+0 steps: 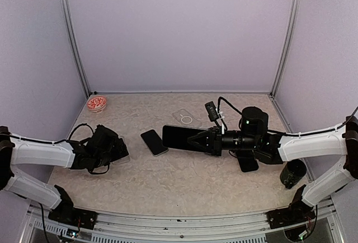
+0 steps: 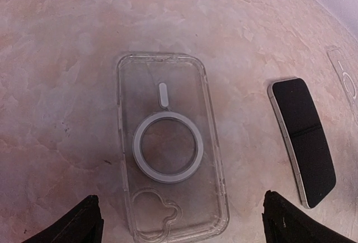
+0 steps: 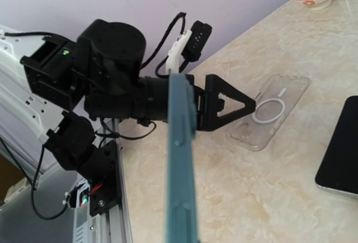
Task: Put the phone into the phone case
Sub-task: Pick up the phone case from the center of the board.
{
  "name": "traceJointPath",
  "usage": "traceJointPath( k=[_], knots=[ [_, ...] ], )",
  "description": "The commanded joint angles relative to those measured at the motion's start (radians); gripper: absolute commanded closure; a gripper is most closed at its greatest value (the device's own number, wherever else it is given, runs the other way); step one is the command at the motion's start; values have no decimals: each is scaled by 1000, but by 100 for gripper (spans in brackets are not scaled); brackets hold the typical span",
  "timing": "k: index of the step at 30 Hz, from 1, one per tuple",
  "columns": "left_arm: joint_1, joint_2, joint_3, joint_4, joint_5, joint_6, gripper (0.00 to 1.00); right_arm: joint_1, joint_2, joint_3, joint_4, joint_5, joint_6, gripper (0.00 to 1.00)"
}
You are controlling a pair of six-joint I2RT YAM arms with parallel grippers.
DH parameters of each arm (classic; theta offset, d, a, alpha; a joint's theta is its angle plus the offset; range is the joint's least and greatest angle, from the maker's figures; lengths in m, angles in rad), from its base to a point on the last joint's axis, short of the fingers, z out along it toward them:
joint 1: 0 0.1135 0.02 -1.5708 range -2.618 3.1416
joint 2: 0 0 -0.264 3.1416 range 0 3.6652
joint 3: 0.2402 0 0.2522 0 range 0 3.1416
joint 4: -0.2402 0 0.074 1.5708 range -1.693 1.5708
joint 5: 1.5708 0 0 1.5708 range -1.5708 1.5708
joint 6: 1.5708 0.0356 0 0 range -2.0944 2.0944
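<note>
My left gripper narrows and lowers next, shifting onto the case's long edge farther from the black phone.
A clear phone case (image 2: 170, 148) with a white ring lies flat on the table, camera cutout toward my left gripper (image 2: 183, 223). That gripper is open and hovers over the case's near end, one finger on each side, neither touching it. A black phone (image 2: 305, 142) lies face up on the table right of the case. My right gripper (image 1: 197, 140) is shut on a second phone (image 1: 178, 136), held above the table's middle. In the right wrist view this phone (image 3: 182, 159) shows edge-on, with a blue-green side and buttons.
Another clear case (image 1: 183, 118) lies further back, centre. A dark phone-like slab (image 1: 248, 162) lies under my right arm. A black cylinder (image 1: 293, 173) stands at the right edge. A red patterned bowl (image 1: 97, 103) sits in the back left corner.
</note>
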Motion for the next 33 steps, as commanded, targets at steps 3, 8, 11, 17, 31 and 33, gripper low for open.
traceJointPath(
  k=[3,8,11,17,31,33],
  knots=[
    [24,55,28,-32,-19,-10,8,-8,-14,-2,55,-1,-10,100],
    [32,94,33,-29,-32,-7,13,-8,-14,-2,52,-2,-10,100],
    [33,110,38,-26,-38,-5,18,-7,-11,-2,52,-4,-9,100],
    [37,134,53,-35,-45,-1,28,-8,-11,4,47,-4,-13,100],
    [56,188,41,-2,-36,13,45,-8,6,27,26,-7,-23,100],
    [57,193,43,1,-36,18,49,-8,10,31,25,-8,-24,100]
  ],
)
